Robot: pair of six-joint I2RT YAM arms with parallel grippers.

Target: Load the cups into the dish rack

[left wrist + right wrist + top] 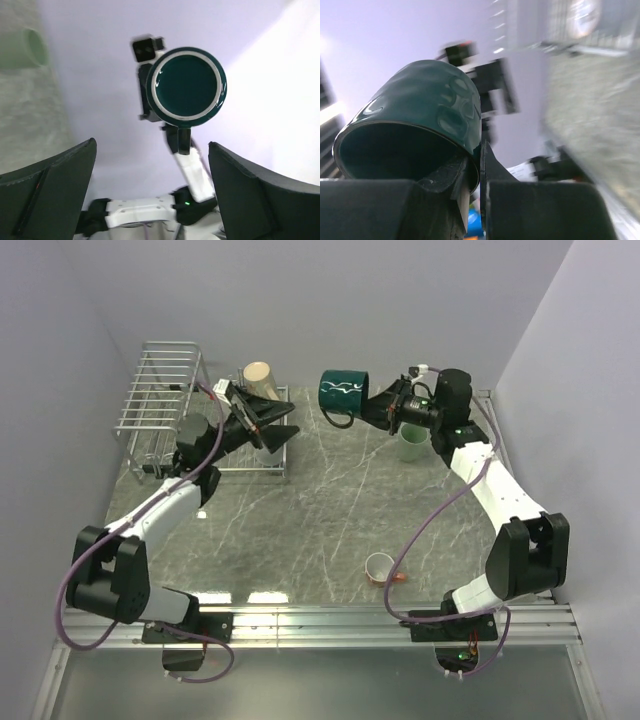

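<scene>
My left gripper travels to the right in the top view next and closes on the dark green cup's handle (338, 426) (184, 141). The handle juts free of my right gripper.
My right gripper (372, 405) is shut on the rim of a dark green cup (343, 392) and holds it on its side, in the air over the far middle of the table. In the right wrist view one finger is inside that dark green cup (420, 107) and the other outside, at my right gripper (481, 172). The dish rack (160, 390) stands at the far left. My left gripper (272, 428) hovers open and holds nothing at the rack's right end; in its own view the left gripper (152, 200) faces the cup's base (187, 86). A beige cup (258, 375) stands in the back right of the rack.
A pale green cup (410, 443) stands under the right arm and shows again as the pale green cup (22, 47). A small orange cup (380, 567) lies near the front edge. Walls close in on the left, back and right.
</scene>
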